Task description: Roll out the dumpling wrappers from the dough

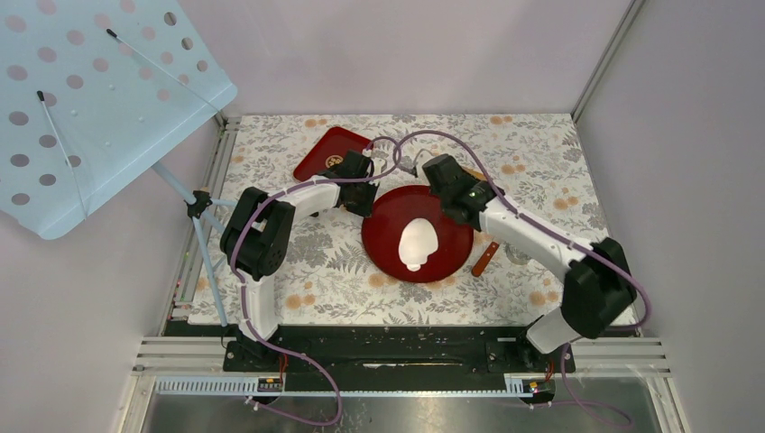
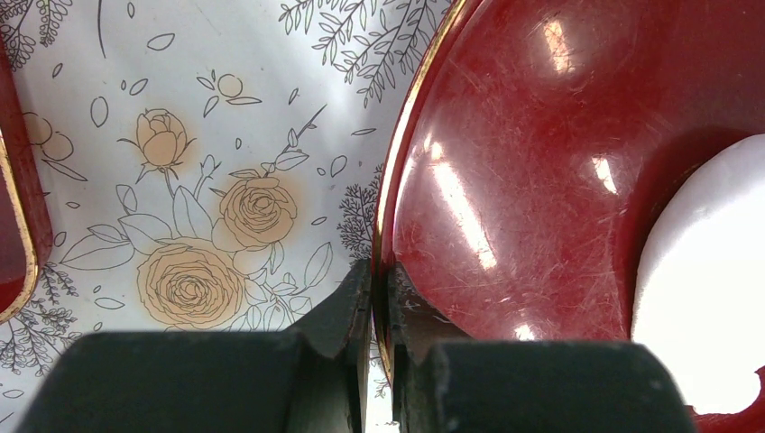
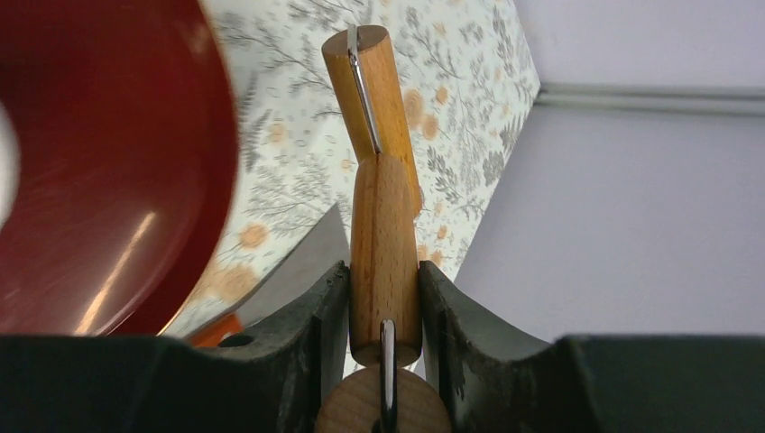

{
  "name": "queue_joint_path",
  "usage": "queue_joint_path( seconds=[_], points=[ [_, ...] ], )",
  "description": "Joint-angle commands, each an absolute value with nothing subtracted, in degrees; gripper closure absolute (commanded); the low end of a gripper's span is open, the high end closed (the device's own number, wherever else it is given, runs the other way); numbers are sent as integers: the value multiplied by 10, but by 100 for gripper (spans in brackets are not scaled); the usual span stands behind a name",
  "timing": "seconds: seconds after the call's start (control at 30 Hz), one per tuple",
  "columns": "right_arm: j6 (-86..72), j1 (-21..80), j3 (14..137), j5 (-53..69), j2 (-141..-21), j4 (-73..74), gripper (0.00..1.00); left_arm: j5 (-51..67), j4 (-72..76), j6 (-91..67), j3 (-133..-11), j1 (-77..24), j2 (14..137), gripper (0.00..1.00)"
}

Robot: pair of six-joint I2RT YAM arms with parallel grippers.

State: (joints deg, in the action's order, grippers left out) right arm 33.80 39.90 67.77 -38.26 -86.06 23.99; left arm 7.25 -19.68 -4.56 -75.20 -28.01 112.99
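The tabletop (image 3: 305, 176) below my right gripper has room for the roller (image 3: 379, 180) beside the plate's right rim, so I should lower the roller there next with my right gripper and let go of the wooden handle.
A round red plate (image 1: 388, 239) lies mid-table with a white lump of dough (image 1: 418, 242) on it; the dough also shows in the left wrist view (image 2: 704, 289). I see no separate small wrapper discs. My left gripper (image 1: 365, 200) is shut on the plate's left rim (image 2: 397, 180), one finger inside and one outside (image 2: 379, 271). My right gripper (image 1: 444, 180) hovers over the plate's far right edge. It is shut (image 3: 383, 280) on the wooden handle of a small roller (image 3: 379, 180), whose wooden wheel (image 3: 383, 408) sits between the fingers.
A red square tray (image 1: 327, 150) lies at the back left, close to the left gripper. A knife with a brown handle (image 1: 485, 258) lies right of the plate. A blue perforated panel on a stand (image 1: 90, 99) overhangs the left side. Walls close the table.
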Motion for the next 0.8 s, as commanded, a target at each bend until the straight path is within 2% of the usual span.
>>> queue_joint_path(
  seconds=[0.0, 0.17, 0.33, 0.57, 0.77],
  points=[
    [400, 329, 675, -425, -926, 127, 96, 66, -226, -23, -748, -277, 1135, 100],
    [443, 275, 678, -418, -1001, 72, 87, 66, -226, -24, -748, -276, 1135, 100],
    [453, 268, 673, -404, -1029, 73, 80, 67, -226, -24, -748, -276, 1135, 100],
    [424, 268, 674, -353, -1026, 147, 64, 68, -226, -25, -748, -275, 1135, 100],
    [401, 269, 658, -304, -1013, 195, 57, 68, -226, -25, -748, -275, 1135, 100]
  ],
)
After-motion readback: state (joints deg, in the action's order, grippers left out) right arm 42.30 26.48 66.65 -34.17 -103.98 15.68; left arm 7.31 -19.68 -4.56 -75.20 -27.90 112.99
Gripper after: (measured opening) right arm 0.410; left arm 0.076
